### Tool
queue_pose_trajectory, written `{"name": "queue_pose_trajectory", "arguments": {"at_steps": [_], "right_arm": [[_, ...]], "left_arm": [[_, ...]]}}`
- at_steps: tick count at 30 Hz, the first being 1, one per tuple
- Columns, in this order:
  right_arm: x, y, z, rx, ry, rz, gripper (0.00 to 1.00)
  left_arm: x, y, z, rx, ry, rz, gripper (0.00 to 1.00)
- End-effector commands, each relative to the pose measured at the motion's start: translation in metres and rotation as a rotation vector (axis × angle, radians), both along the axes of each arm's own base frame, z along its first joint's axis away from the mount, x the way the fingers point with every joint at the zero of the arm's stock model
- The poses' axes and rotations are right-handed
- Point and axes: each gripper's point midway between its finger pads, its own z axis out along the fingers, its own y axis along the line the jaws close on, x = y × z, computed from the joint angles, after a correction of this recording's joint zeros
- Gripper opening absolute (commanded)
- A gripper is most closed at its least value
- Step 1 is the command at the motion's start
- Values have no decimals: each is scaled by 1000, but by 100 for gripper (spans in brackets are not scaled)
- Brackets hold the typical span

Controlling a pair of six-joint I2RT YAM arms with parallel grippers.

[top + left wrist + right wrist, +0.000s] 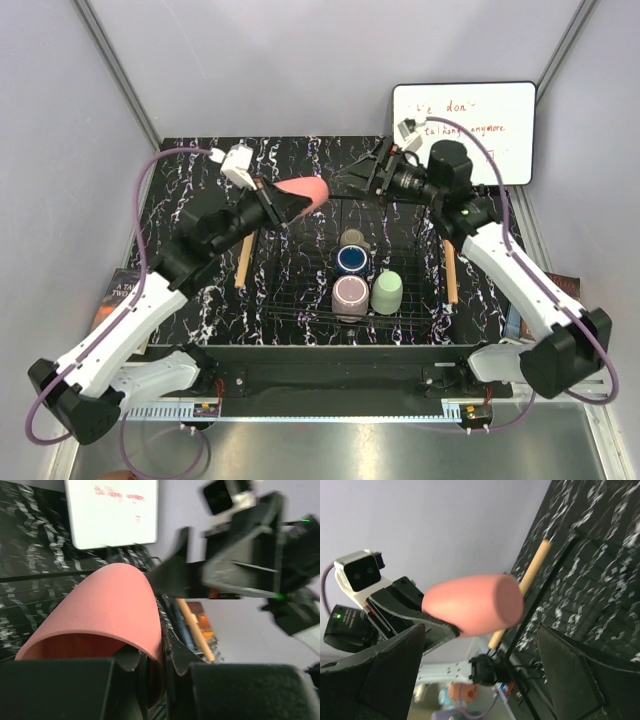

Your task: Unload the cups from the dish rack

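Observation:
I will swing my left gripper left in the top view to bare mat outside the dish rack below, turn the pink cup upright, lower it and release.
My left gripper (285, 205) is shut on the rim of the pink cup (303, 193) and holds it sideways in the air above the far left corner of the dish rack (243, 262). In the left wrist view one finger is inside the pink cup (105, 610) and one outside. My right gripper (350, 178) is open and empty, facing the cup's base a little to its right; in its own view the cup (475, 605) hangs ahead of its spread fingers (390, 670). The beige (352, 238), dark blue (352, 260), mauve (350, 293) and mint green (386, 292) cups stand in the rack.
A whiteboard (465, 120) leans on the back right wall. Books lie off the mat at the left (120, 290) and right (570, 290). The black marbled mat (200, 180) lies under the rack.

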Motion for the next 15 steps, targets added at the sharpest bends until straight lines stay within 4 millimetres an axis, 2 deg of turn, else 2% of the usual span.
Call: {"name": "queue_pose_trajectory", "arguments": {"at_steps": [1, 2, 3, 4, 6, 7, 8, 9, 10, 12, 13, 15], "right_arm": [[3, -41, 21, -192, -125, -207, 100], [5, -48, 22, -227, -152, -239, 100], [10, -60, 34, -247, -179, -318, 100], [9, -67, 27, -295, -153, -343, 100], [17, -84, 31, -366, -176, -427, 100], [16, -91, 21, -419, -145, -446, 100], [18, -96, 18, -447, -134, -467, 100], [23, -105, 18, -481, -133, -512, 100], [21, -109, 9, -516, -108, -519, 100], [25, -122, -3, -588, -75, -566, 100], [26, -126, -7, -612, -65, -579, 100], [29, -134, -17, -674, -37, -606, 100]], "left_arm": [[4, 46, 32, 64, -81, 163, 0], [7, 54, 32, 75, -78, 203, 0], [7, 61, 34, 88, -75, 222, 0], [9, 77, 34, 128, -55, 284, 0], [18, 106, 30, 196, -23, 426, 0], [18, 125, 23, 272, 23, 489, 0], [23, 147, 20, 326, 43, 598, 0], [26, 160, 12, 382, 74, 652, 0], [23, 188, 7, 470, 113, 761, 0], [28, 214, -3, 571, 176, 861, 0], [25, 227, -14, 641, 221, 889, 0], [32, 245, -37, 705, 311, 934, 0]]}}
